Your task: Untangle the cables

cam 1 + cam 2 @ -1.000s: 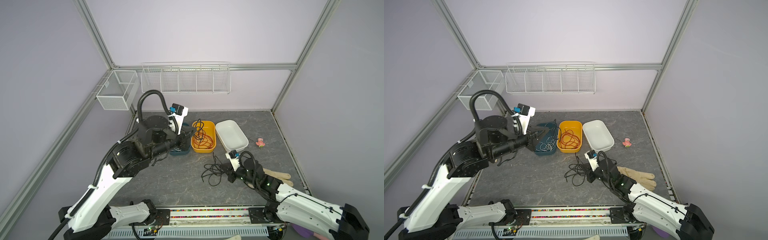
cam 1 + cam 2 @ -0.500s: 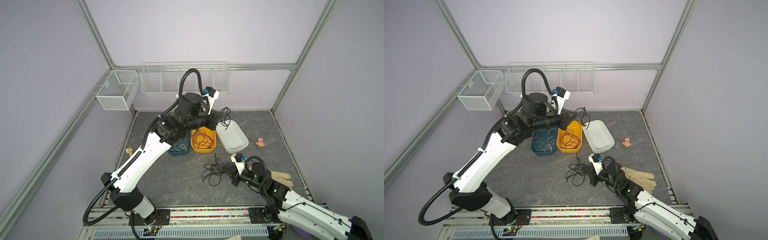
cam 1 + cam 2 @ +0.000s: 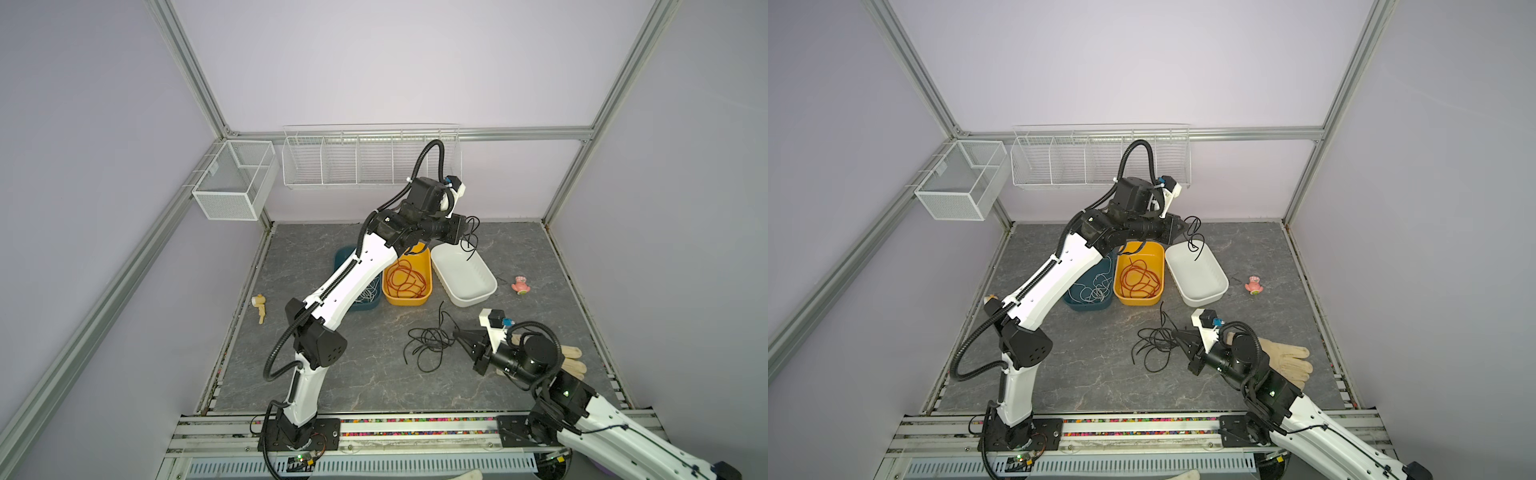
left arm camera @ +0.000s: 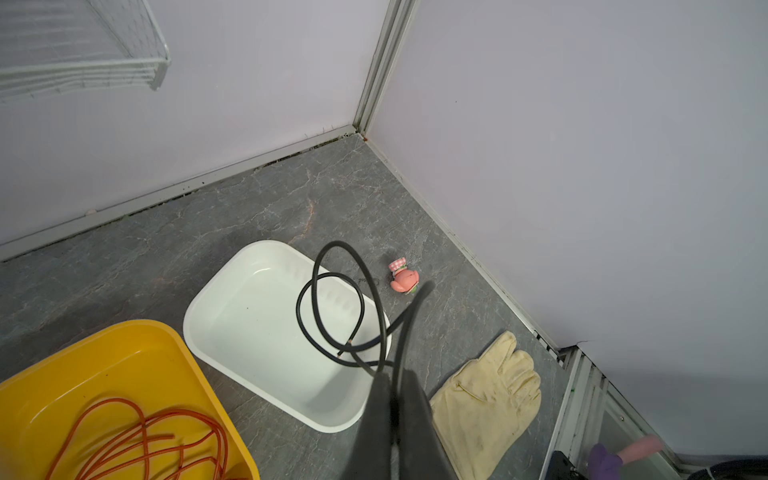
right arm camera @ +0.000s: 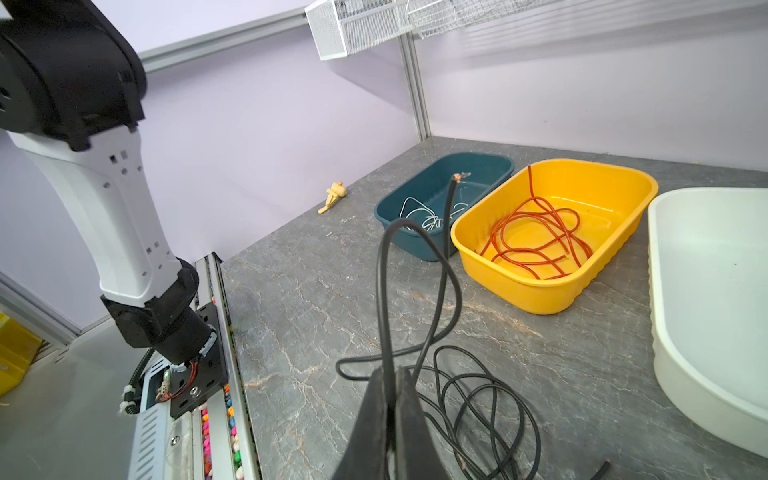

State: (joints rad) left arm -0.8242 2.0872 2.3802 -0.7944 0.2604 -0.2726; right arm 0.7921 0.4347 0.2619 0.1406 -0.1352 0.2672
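The left gripper moves down toward the white tub's bare bottom next and releases the cable, since the short black cable's loops already hang over an empty tub.
My left gripper (image 3: 464,233) (image 4: 392,376) is shut on a short black cable (image 3: 471,241) (image 4: 332,307), whose loops hang over the white tub (image 3: 461,278) (image 4: 249,324). On the table in front, my right gripper (image 3: 456,332) (image 5: 390,374) is shut on a strand of the long black cable (image 3: 428,343) (image 5: 478,395), which lies in loose coils with one end standing up. The red-orange cable (image 3: 403,282) (image 5: 536,232) lies coiled in the yellow tub (image 3: 405,300). A white cable (image 3: 1092,291) (image 5: 419,214) lies in the teal tub (image 3: 1088,305).
A cream glove (image 3: 569,361) (image 4: 486,399) lies under my right arm. A pink toy (image 3: 520,284) sits right of the white tub, and a small yellow toy (image 3: 259,305) by the left rail. Wire baskets (image 3: 365,160) hang on the back wall.
My left arm has swung from the left, past the teal and yellow tubs, to above the white tub, carrying the short black cable. My right gripper has pulled back slightly, still shut on its strand.
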